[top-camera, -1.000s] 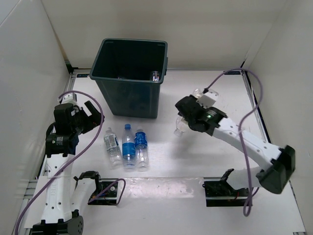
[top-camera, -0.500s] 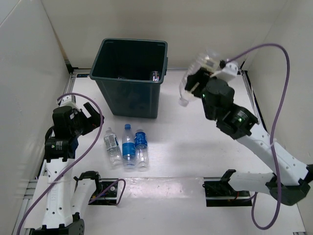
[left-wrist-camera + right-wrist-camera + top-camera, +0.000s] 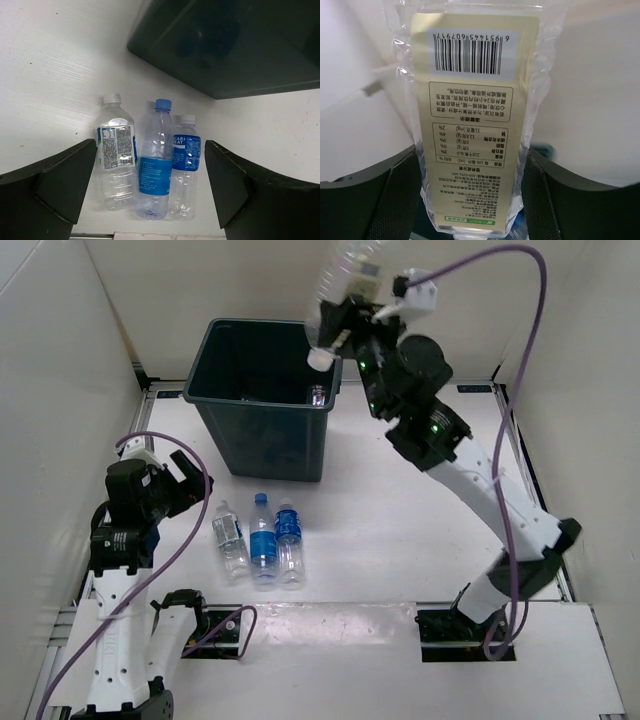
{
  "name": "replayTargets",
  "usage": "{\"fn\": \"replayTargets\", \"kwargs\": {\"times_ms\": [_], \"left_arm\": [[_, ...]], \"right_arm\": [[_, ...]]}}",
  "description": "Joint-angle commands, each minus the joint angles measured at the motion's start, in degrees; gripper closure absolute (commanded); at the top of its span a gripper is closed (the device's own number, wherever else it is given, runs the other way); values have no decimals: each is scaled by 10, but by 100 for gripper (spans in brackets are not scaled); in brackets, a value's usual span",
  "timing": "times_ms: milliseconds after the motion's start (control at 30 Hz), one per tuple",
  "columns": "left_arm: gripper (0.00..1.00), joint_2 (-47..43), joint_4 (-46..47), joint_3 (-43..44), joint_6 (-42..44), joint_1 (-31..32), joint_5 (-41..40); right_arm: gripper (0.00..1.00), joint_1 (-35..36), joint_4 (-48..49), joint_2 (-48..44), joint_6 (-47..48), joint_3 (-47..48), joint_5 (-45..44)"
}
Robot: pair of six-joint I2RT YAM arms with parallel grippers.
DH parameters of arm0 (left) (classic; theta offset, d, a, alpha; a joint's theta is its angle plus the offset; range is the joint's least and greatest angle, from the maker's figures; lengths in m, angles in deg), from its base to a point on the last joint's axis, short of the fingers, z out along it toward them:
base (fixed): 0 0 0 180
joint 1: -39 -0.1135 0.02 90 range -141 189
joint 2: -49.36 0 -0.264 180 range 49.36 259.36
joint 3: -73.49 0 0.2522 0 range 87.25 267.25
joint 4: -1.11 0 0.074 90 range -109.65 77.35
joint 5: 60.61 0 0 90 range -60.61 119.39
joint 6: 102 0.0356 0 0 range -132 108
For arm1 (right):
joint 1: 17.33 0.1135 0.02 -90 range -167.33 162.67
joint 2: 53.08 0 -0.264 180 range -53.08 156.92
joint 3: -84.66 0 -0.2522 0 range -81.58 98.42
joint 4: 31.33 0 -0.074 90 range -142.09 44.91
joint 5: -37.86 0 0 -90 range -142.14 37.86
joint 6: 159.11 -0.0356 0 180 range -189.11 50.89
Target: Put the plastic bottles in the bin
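Note:
Next I need to bring my right gripper sideways and down to release the clear bottle, since the bin's opening lies below it, to its left in the top view.
The dark green bin stands at the back left of the table. My right gripper is shut on a clear bottle with a cream-yellow label and holds it high, cap down, over the bin's right rim; the label fills the right wrist view. One bottle lies inside the bin at its right corner. Three bottles lie side by side in front of the bin: one with a white-and-blue label, two with blue labels. My left gripper is open and empty, left of and above them.
White walls enclose the table on the left, back and right. The bin's side fills the top of the left wrist view. Purple cables loop from both arms. Two black mounts sit at the near edge.
My right arm has lifted the cream-label bottle up and to the left, from mid-table to above the bin's right rim. The left arm has barely moved.

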Motion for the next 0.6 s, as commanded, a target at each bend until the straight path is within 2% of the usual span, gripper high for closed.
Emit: {"fn": "replayTargets", "kwargs": {"times_ms": [0, 33, 67, 133, 200, 333, 467, 500, 533, 567], "left_arm": [[0, -6, 14, -2, -2, -4, 8], [0, -7, 13, -1, -4, -5, 8], [0, -5, 13, -2, -2, -5, 8], [0, -1, 12, -1, -4, -3, 8], [0, -1, 15, -1, -4, -3, 10], [0, 1, 13, -2, -4, -4, 11], [0, 3, 16, -2, -5, -2, 17], [0, 3, 17, -3, -5, -4, 17], [0, 4, 18, -3, -5, 3, 18], [0, 6, 17, -3, -5, -3, 18]], "right_arm": [[100, -3, 8, 66, 42, 129, 118], [100, -6, -64, 85, 39, 186, 136], [100, -12, -77, 128, 40, 207, 152], [100, -17, -106, 149, 33, 265, 189], [95, -22, -115, 183, 25, 291, 206], [91, -41, -146, 221, -4, 313, 240], [85, -55, -163, 246, -4, 303, 236], [82, -56, -159, 254, -2, 298, 235], [71, -56, -160, 262, 1, 295, 233], [56, -56, -167, 268, 5, 296, 234]]}}
